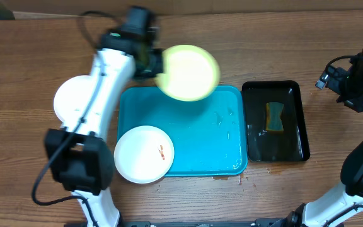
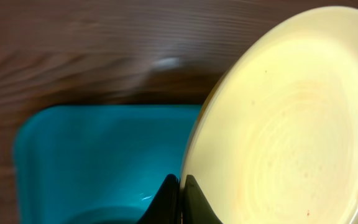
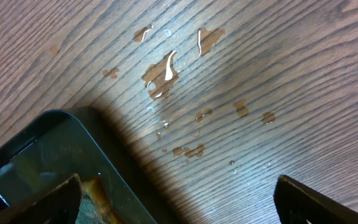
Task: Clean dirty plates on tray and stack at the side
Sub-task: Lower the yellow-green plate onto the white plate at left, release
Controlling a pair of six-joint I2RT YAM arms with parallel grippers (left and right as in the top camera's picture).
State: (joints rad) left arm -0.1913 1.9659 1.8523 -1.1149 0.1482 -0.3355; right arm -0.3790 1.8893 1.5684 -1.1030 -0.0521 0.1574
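Note:
The white plate lies upon the table beside the tray, so my left gripper moves to the left in the overhead view and down over that plate next.
My left gripper (image 1: 151,63) is shut on the rim of the pale yellow-green plate (image 1: 188,72) and holds it in the air over the far edge of the turquoise tray (image 1: 200,135). The left wrist view shows the fingers (image 2: 181,186) pinching the plate (image 2: 284,130) above the tray (image 2: 98,155). A white plate with an orange-brown smear (image 1: 144,154) lies on the tray's near left corner. Another white plate (image 1: 74,101) lies on the table left of the tray, partly hidden by the left arm. My right gripper (image 1: 351,82) is open and empty at the far right, its fingers (image 3: 179,199) over bare wood.
A narrow black tray (image 1: 275,120) holding water and a sponge (image 1: 273,117) stands right of the turquoise tray; its corner shows in the right wrist view (image 3: 48,162). Water drops (image 3: 166,71) lie on the wood beside it. Small drops lie on the turquoise tray.

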